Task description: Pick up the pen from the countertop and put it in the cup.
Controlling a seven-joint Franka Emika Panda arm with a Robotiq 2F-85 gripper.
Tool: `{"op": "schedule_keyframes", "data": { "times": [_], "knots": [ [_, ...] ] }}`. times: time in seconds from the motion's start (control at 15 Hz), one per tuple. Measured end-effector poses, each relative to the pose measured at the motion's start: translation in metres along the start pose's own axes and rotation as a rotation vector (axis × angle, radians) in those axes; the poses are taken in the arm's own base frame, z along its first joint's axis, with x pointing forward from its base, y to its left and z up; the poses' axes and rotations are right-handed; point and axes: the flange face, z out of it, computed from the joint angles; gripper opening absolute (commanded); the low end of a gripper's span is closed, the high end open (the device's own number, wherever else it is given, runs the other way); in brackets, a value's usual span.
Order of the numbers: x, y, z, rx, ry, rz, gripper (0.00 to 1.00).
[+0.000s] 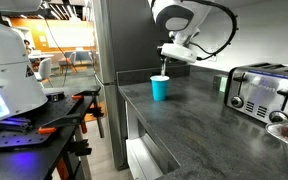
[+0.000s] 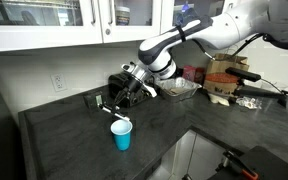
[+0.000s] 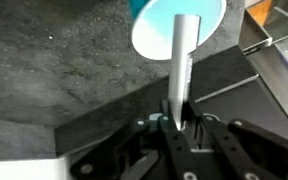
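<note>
The white pen's loose end should go down inside the opening (image 1: pixel 160 78) (image 3: pixel 178 21) of the turquoise-blue cup next. Then my gripper should release the pen.
The turquoise-blue cup (image 1: pixel 160 89) stands upright on the dark grey countertop (image 1: pixel 204 130); it also shows in an exterior view (image 2: pixel 122 136) and at the top of the wrist view (image 3: pixel 174 25), its white inside facing the camera. My gripper (image 3: pixel 179 112) is shut on the white pen (image 3: pixel 182 60), which points from the jaws straight toward the cup's mouth. In the first exterior view the gripper (image 1: pixel 164 66) (image 2: pixel 111 108) hangs just above the cup with the pen (image 2: pixel 113 114) pointing down at it. The pen's black cap end is not visible.
A chrome toaster (image 1: pixel 264 92) stands on the countertop to the side. A dark appliance (image 2: pixel 134 85), a bowl (image 2: pixel 179 88) and boxes (image 2: pixel 224 80) sit along the back wall. The countertop edge drops off near the cup (image 3: pixel 94 135).
</note>
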Motion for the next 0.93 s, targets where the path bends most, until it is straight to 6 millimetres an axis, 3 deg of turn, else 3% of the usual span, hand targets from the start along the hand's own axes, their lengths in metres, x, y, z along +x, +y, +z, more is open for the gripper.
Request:
{"op": "schedule_keyframes", "data": {
  "times": [0.33,0.93],
  "knots": [
    [0.004,-0.003,0.013,0.032,0.017,0.049,0.05],
    [-0.033,0.007,0.014,0.037,0.056,0.073,0.05]
  ]
}}
